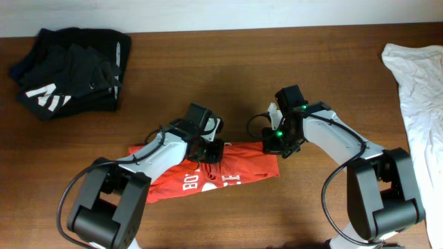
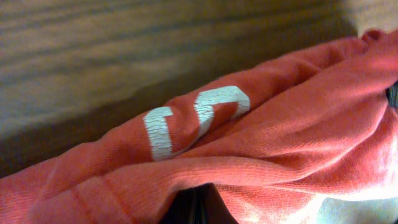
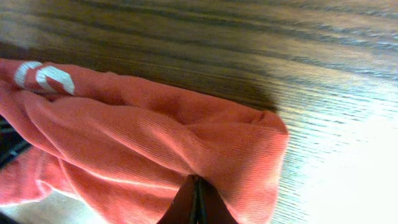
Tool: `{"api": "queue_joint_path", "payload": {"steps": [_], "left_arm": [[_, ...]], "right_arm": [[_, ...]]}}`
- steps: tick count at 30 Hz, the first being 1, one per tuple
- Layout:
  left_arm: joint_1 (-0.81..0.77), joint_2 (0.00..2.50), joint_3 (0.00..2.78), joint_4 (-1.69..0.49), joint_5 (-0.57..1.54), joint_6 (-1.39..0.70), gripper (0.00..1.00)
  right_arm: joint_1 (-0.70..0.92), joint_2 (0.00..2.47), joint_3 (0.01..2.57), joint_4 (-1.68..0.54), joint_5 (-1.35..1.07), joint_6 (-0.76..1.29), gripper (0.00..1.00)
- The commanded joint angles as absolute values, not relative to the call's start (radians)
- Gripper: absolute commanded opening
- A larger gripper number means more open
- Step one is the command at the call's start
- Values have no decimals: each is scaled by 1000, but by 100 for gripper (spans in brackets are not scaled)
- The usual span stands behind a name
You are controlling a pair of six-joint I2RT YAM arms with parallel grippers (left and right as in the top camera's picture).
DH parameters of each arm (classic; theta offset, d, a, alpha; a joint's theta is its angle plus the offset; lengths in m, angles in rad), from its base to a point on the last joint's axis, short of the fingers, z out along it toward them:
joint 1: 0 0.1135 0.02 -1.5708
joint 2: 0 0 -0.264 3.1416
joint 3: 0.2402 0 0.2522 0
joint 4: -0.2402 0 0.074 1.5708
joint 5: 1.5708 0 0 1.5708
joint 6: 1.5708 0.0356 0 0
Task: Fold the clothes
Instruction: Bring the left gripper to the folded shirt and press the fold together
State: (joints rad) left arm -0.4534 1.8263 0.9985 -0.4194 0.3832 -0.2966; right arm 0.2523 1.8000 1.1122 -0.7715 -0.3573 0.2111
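Observation:
The fold stops short of the shirt's near edge by the white lettering, so my left gripper will next pull back toward that edge and let go of the pinched cloth.
The red-orange T-shirt with white lettering lies folded into a band at the table's middle front. My left gripper is shut on its upper edge near the middle; in the left wrist view the red cloth with a white letter fills the frame over the dark fingers. My right gripper is shut on the shirt's upper right corner; in the right wrist view the fingers pinch a fold of the cloth.
A pile of black garments with white stripes lies at the back left. A plain white garment lies along the right edge. The wooden table is brown.

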Motion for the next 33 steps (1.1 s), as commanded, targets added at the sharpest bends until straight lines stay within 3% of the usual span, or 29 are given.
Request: {"api": "queue_joint_path", "payload": {"steps": [1,4,6,8,12,14,17,19,22,27,30,33], "left_arm": [[-385,1850,993,-439,276,-303,5],[-364,1708,1044,-596,385,-298,6],[-366,1573,1050,-694,385,-299,18],[-366,1508,1050,-786,387,-300,21],[-373,1563,1011,-794,424,-299,21],[-398,1656,1008,-762,482,-299,21],[-418,1807,1008,-735,535,-299,17],[-418,1892,1008,-742,493,-299,17],[-418,1908,1008,-800,463,-303,6],[-418,1725,1009,-865,414,-302,8],[-418,1558,1011,-855,375,-303,11],[-418,1475,1011,-770,355,-304,15]], "right_arm": [[254,1794,1104,-775,-298,244,4],[253,1782,1216,-903,-294,271,4],[253,1779,1351,-1068,-294,270,4],[257,1779,1401,-1164,-346,266,5],[304,1782,1271,-1061,-426,237,5],[317,1783,1142,-892,-501,276,5],[319,1790,1007,-746,-415,384,6],[319,1790,975,-736,-331,402,8],[305,1790,974,-741,-230,429,4],[221,1787,1147,-912,-227,381,4],[221,1785,1312,-1042,-239,371,13],[222,1789,1333,-998,-342,322,30]]}}
